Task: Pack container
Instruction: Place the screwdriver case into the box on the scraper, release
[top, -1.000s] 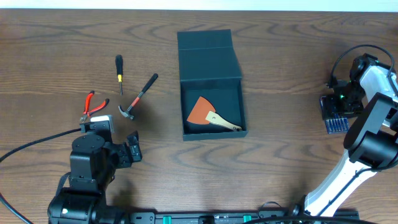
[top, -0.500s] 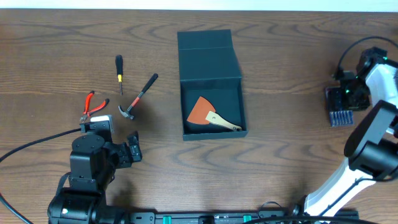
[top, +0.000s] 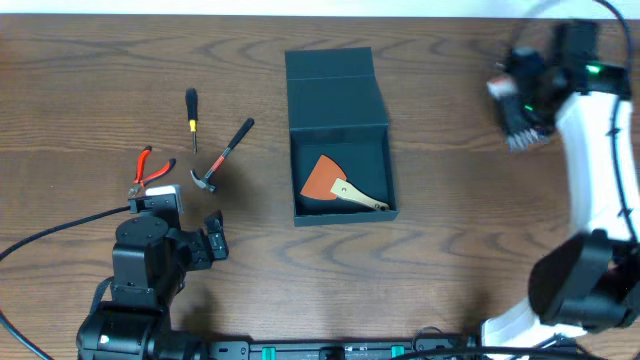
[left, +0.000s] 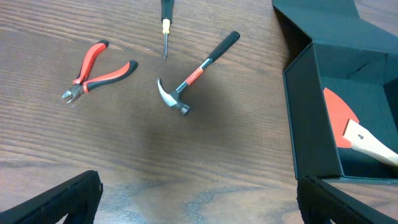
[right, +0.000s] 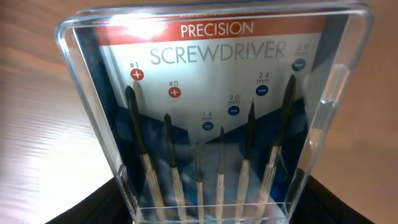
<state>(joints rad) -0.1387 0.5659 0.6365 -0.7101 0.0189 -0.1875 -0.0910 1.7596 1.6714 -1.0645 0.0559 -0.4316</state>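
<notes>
The folded-back lid leaves the container open, so the robot's right gripper needs to swing to the left in the overhead view next, then go down into the container over the scraper (top: 344, 178).
The dark teal-grey container (top: 340, 150) stands open at mid table with its flap lid folded back; an orange scraper with a wooden handle (top: 335, 185) lies inside. It also shows in the left wrist view (left: 323, 118) with the scraper (left: 348, 124). My right gripper (top: 520, 110) is shut on a clear case of precision screwdrivers (right: 211, 118) and holds it above the table at the far right. My left gripper (top: 212, 243) is open and empty at the front left, near the hammer (top: 222, 155).
A claw hammer (left: 196, 71), red-handled pliers (left: 96, 71) and a small black and yellow screwdriver (left: 165, 25) lie left of the box. In the overhead view the pliers (top: 150, 168) and screwdriver (top: 192, 115) lie just beyond my left arm.
My right gripper has lifted the screwdriver case off the table at the right edge and carried it up and leftward. The left arm has not moved.
</notes>
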